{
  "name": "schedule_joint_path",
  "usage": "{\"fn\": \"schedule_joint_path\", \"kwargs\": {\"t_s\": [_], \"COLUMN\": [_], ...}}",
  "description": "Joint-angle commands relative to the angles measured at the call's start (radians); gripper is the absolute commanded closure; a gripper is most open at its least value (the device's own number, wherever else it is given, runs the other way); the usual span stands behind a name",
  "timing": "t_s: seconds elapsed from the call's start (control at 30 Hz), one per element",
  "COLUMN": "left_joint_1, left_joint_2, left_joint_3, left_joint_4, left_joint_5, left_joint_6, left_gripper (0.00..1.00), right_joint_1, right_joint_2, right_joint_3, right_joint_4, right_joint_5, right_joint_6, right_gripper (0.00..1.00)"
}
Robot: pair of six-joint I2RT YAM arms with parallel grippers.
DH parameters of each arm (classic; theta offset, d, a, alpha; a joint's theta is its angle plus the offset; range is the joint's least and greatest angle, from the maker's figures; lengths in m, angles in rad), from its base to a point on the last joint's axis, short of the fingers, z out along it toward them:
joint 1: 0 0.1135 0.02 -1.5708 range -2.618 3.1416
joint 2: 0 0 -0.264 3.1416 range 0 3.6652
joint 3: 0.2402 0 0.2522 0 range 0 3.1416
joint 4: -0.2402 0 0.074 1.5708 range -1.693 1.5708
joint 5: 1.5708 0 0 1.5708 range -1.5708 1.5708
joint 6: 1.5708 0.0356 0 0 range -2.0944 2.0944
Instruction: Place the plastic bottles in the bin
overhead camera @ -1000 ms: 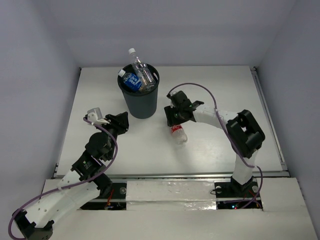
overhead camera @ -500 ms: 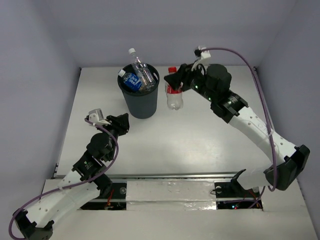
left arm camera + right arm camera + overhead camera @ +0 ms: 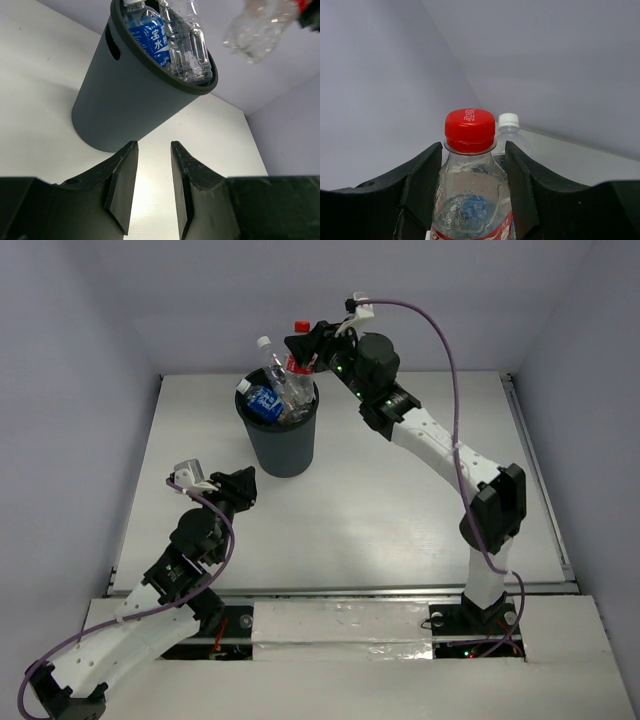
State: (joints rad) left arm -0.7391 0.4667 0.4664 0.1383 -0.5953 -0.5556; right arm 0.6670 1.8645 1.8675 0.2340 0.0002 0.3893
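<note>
The clear bottom of the red-capped bottle is still hanging above the bin's rim. My right gripper should next go down toward the bin's opening [image 3: 291,407] and release the bottle there.
The round black bin [image 3: 281,442] stands at the table's back middle and holds several bottles, among them a blue-labelled one [image 3: 262,401] and a clear white-capped one [image 3: 270,358] sticking out. My right gripper [image 3: 303,350] is shut on the clear bottle with red label and cap [image 3: 299,342] and holds it upright above the bin's right rim; it shows between the fingers in the right wrist view [image 3: 472,175]. My left gripper [image 3: 243,483] is open and empty, low beside the bin's front left [image 3: 125,90]. The held bottle shows in the left wrist view's upper right [image 3: 260,27].
White walls close in the table on the back and both sides. The right arm [image 3: 440,450] stretches across the right half of the table toward the bin. The left arm [image 3: 180,560] lies at the front left.
My right gripper has lifted the red-capped bottle from the table and carried it left and up, from right of the bin to above the bin's rim. The left arm has hardly moved.
</note>
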Motion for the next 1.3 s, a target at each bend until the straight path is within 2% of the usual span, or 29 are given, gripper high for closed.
{"fn": "schedule_joint_path", "kwargs": {"t_s": [0.0,0.23,0.5,0.67,0.77,0.97,1.07,1.17,1.2,1.27], "left_joint_1": [-0.003,-0.003,-0.003,-0.003,-0.003,-0.003,-0.003,-0.003,-0.003,-0.003], "left_joint_2": [-0.013,-0.005,-0.005,0.006,0.006,0.006,0.007,0.007,0.006,0.007], "left_joint_3": [-0.009,-0.009,-0.012,-0.011,-0.011,-0.011,-0.011,-0.009,-0.009,-0.008], "left_joint_4": [0.046,0.052,0.055,0.058,0.058,0.06,0.06,0.055,0.058,0.06], "left_joint_5": [-0.012,-0.006,-0.005,-0.004,-0.006,-0.005,-0.006,-0.008,-0.008,-0.006], "left_joint_6": [-0.001,-0.001,-0.001,-0.001,-0.003,-0.003,-0.001,-0.003,-0.003,-0.004], "left_gripper": [0.71,0.71,0.71,0.71,0.71,0.71,0.71,0.71,0.71,0.7], "right_joint_1": [-0.004,0.017,0.065,0.109,0.131,0.14,0.149,0.149,0.149,0.158], "right_joint_2": [0.05,0.127,0.105,0.096,0.099,0.073,0.058,0.036,0.033,0.022], "right_joint_3": [0.079,0.007,-0.25,-0.31,-0.324,-0.39,-0.407,-0.419,-0.421,-0.419], "right_joint_4": [0.136,0.292,0.525,0.597,0.597,0.665,0.676,0.666,0.66,0.627], "right_joint_5": [0.078,0.174,0.302,0.374,0.386,0.402,0.4,0.388,0.385,0.37], "right_joint_6": [-0.016,-0.093,-0.19,-0.275,-0.302,-0.329,-0.342,-0.349,-0.351,-0.357], "right_gripper": [0.75,0.78,0.79,0.8,0.77,0.63,0.51,0.36,0.28,0.23]}}
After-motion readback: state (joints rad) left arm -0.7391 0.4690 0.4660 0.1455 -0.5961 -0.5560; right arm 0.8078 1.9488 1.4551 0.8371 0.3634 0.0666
